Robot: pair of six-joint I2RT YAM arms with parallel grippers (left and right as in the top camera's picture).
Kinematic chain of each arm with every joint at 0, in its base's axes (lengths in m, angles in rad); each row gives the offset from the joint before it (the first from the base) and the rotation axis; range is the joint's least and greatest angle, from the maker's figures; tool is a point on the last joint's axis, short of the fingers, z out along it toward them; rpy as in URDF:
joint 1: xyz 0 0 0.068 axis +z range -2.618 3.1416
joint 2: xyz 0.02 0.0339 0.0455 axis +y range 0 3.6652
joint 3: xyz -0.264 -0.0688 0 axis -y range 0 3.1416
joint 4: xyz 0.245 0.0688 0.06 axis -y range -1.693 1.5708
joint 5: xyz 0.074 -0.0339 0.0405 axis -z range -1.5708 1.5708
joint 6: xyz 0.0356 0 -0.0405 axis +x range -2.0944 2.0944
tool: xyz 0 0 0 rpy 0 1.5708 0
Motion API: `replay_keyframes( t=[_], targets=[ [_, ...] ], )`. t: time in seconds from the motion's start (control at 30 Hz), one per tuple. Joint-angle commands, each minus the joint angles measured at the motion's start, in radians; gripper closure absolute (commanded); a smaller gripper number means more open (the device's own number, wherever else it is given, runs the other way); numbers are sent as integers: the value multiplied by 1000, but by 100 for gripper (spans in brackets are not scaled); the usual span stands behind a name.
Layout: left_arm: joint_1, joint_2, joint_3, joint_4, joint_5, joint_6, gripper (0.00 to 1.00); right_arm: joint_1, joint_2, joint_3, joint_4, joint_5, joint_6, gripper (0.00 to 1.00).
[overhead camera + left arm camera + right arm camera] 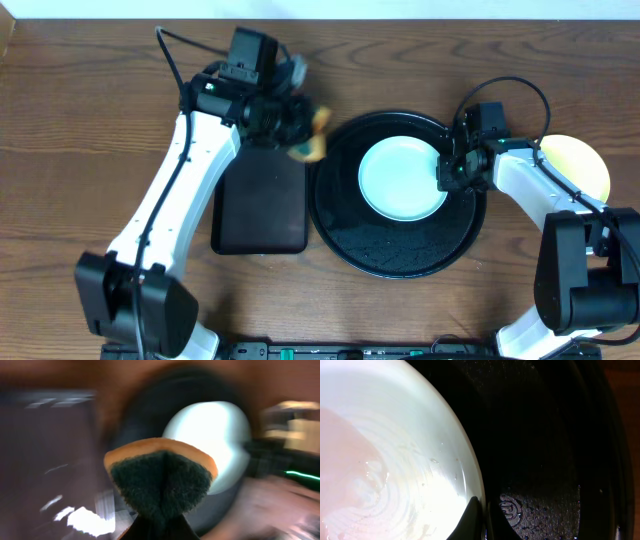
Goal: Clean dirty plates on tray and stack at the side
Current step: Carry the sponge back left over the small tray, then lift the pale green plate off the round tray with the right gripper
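My left gripper will move the sponge away from the round tray, back and down onto the open bottom of the rectangular black tray.
A pale mint-green plate (400, 178) lies in the round black tray (400, 250). My right gripper (447, 172) is shut on the plate's right rim; the wrist view shows one finger on either side of the rim (481, 515), with the plate (395, 460) filling the left. A pale yellow plate (580, 165) lies on the table at the right, partly under the right arm. My left gripper (300, 135) is shut on a yellow sponge with a dark green scrub face (162, 477), held just left of the tray's rim (312, 148). The left wrist view is blurred.
A smaller rectangular black tray (260, 205) lies left of the round tray, under the left arm. The wooden table (80, 150) extends on the far left. The black tray's wet floor (545, 485) fills the right half of the right wrist view.
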Motion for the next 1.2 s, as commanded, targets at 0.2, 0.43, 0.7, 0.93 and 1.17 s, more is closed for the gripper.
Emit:
replay_keyframes(
  t=[0.2, 0.43, 0.7, 0.93, 1.17],
  targets=[
    [10, 30, -344, 208, -417, 2, 92, 11, -19, 12, -5, 2, -6, 98],
    [21, 30, -502, 391, -472, -35, 92, 11, -19, 12, -7, 2, -6, 98],
    [20, 30, -508, 397, -472, -35, 35, 11, -19, 12, -8, 2, -6, 94],
    [20, 30, -508, 397, -472, -35, 18, 11, -19, 11, -12, 3, -6, 92],
    [20, 30, -508, 397, -472, -35, 18, 11, -19, -34, 27, 2, -6, 99]
  ],
)
